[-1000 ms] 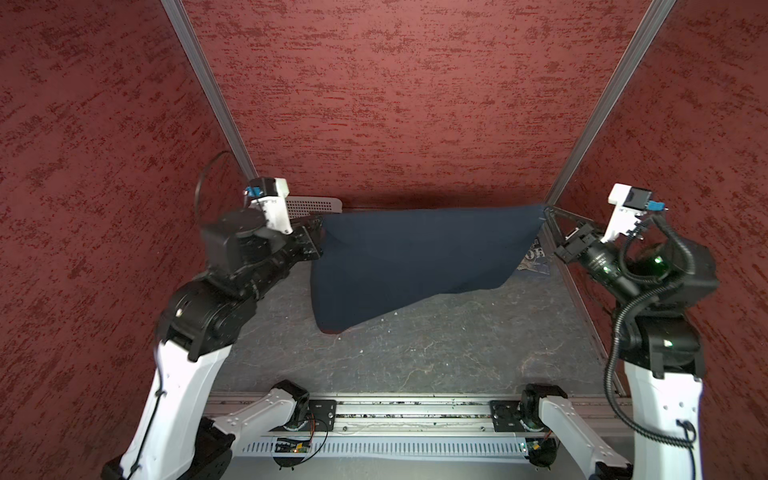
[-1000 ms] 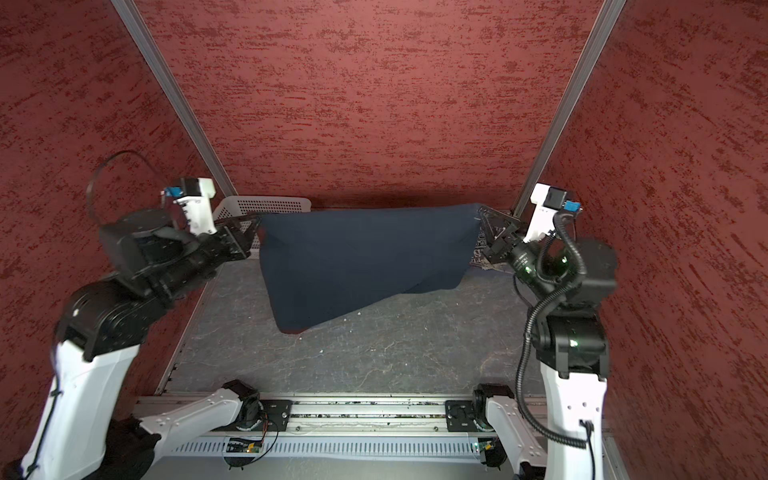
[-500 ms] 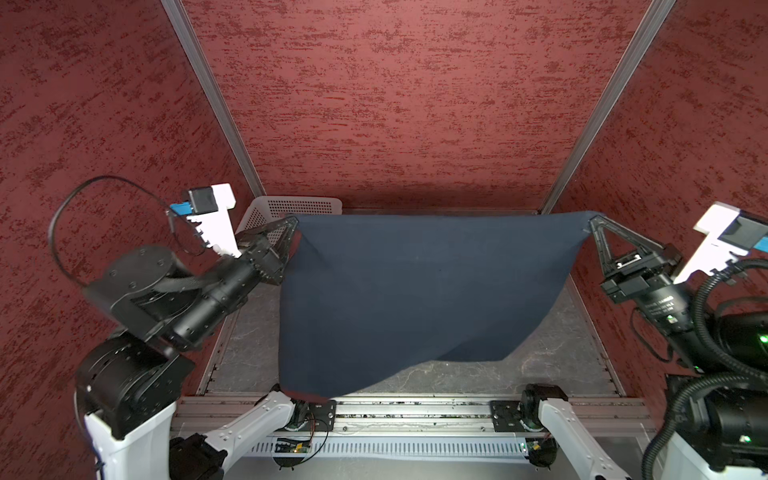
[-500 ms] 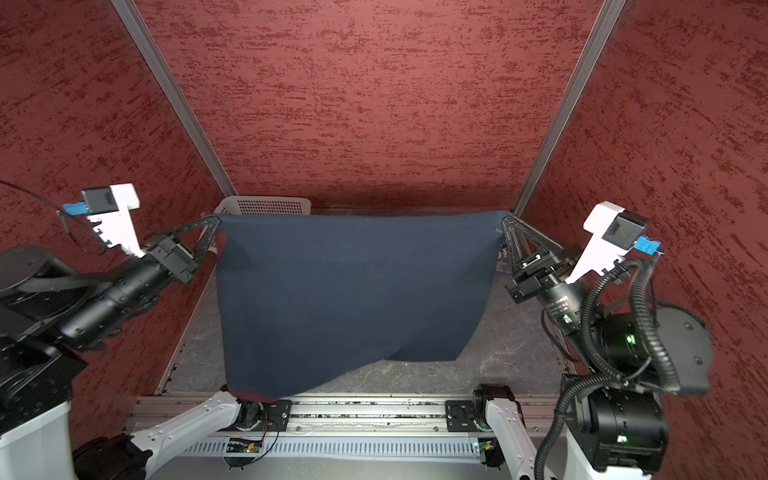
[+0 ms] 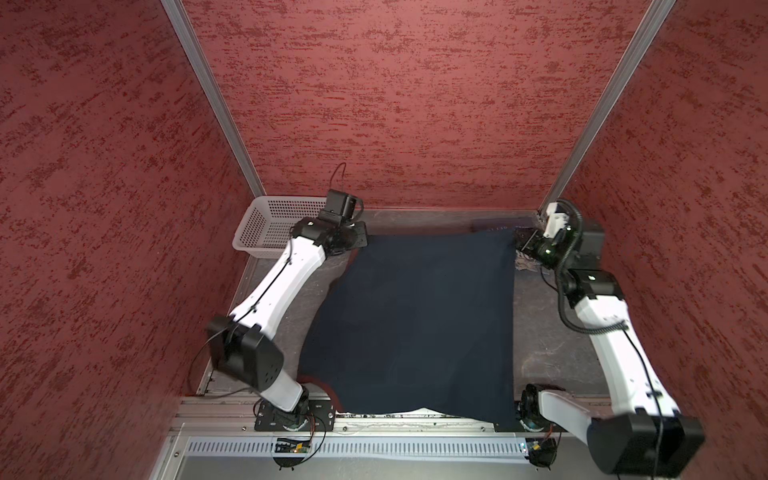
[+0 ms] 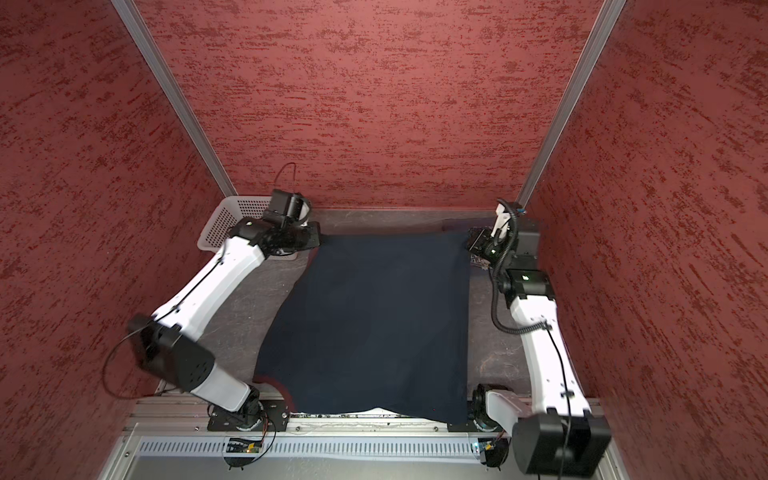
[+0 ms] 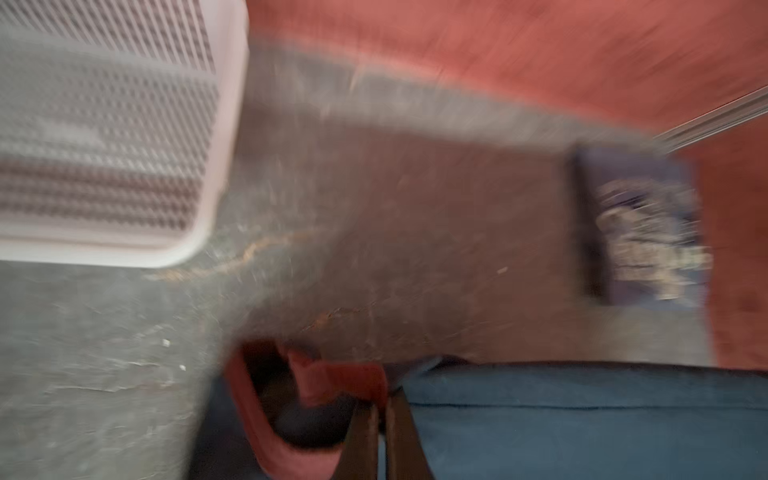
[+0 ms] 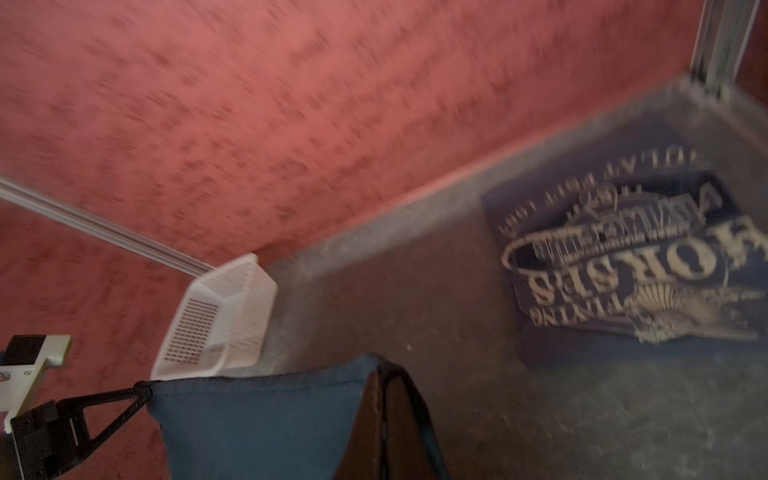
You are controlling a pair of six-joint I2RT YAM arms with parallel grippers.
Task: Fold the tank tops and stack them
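Note:
My left gripper moves down outward onto the bare tabletop (image 5: pixel 376 228) (image 7: pixel 320 214) beside the basket next and releases the tank top's corner there. The tank top's held edge still hangs above the table.
The dark navy tank top (image 5: pixel 415 324) (image 6: pixel 374 324) is being lowered over the table, its far edge still held up, and its near hem reaches the front rail. Maroon trim (image 7: pixel 266 415) shows at a strap loop beside my left gripper. My left gripper (image 5: pixel 360 243) (image 6: pixel 318 241) (image 7: pixel 384 405) is shut on the far left corner of the top. My right gripper (image 5: pixel 518 246) (image 6: pixel 468 245) (image 8: pixel 380 378) is shut on the far right corner. The slate-blue tank top (image 8: pixel 623 257) (image 7: pixel 640 224) (image 5: pixel 498 227) with whitish lettering lies folded in the far right corner, partly behind the right arm.
A white perforated basket (image 5: pixel 274 224) (image 6: pixel 224 226) (image 8: pixel 220 316) stands in the far left corner, just left of the left gripper. Red walls enclose the table (image 5: pixel 540 332) on three sides. Both arm bases sit on the front rail (image 5: pixel 395 424).
Both grippers have swung down and away to the far side of the table. The navy tank top, held up hanging before, is now partly laid down, its far edge still in the air. Both grips are unchanged.

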